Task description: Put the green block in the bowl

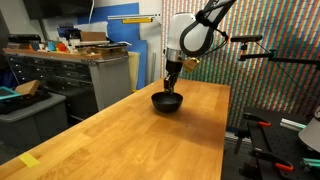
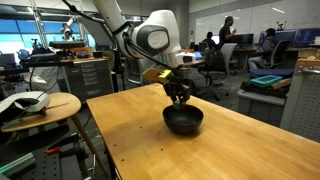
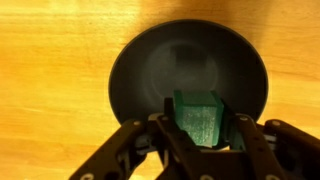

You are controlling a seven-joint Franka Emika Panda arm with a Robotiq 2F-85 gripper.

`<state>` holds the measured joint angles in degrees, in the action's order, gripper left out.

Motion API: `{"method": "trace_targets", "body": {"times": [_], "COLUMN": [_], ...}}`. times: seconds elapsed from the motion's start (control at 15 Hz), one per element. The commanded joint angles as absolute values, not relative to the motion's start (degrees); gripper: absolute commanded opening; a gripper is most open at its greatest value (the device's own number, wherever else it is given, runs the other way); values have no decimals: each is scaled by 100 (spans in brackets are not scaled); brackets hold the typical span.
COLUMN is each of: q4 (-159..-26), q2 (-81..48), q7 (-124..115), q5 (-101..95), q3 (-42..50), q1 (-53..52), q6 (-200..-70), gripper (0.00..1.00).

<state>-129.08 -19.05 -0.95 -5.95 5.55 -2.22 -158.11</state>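
Observation:
My gripper holds the green block [image 3: 198, 115] and should come down toward the black bowl's open inside before it lets the block go.
In the wrist view my gripper [image 3: 200, 125] is shut on the green block [image 3: 198, 115], a small plain green cube held between the two fingers. Right below it lies the round dark black bowl [image 3: 160, 70], whose inside fills about a third of the view. In both exterior views the gripper [image 1: 173, 82] [image 2: 179, 97] hangs straight down just above the bowl [image 1: 167, 102] [image 2: 184, 121], which stands on the wooden table [image 1: 120, 140]. The block shows between the fingers in the second exterior view.
The table edge [image 2: 130, 92] runs close behind the bowl. A cabinet with clutter [image 1: 85, 60] stands beyond the table. A round side table [image 2: 35, 105] holds a white object. Tripod arms [image 1: 270, 55] stand beside the table.

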Motion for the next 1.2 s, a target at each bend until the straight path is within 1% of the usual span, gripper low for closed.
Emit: {"method": "trace_targets", "body": {"times": [0.0, 0.47, 0.53, 0.6, 0.67, 0.87, 1.13], "q4": [-12643, -12297, -12246, -12204, -12172, -12077, -11901], "q2": [-2202, -2680, -2701, -2699, -2669, -2537, -2245], "q7": [176, 399, 391, 393, 397, 403, 413], "q5": [-215, 164, 160, 174, 185, 237, 375], "q3": [245, -8, -1, -6, -6, -11, 16], "q1": [110, 442, 460, 487, 512, 592, 687], "q6": [-15641, -15658, -15651, -15623, -15579, -15421, -14882], "gripper": [18, 18, 55, 70, 76, 100, 100]}}
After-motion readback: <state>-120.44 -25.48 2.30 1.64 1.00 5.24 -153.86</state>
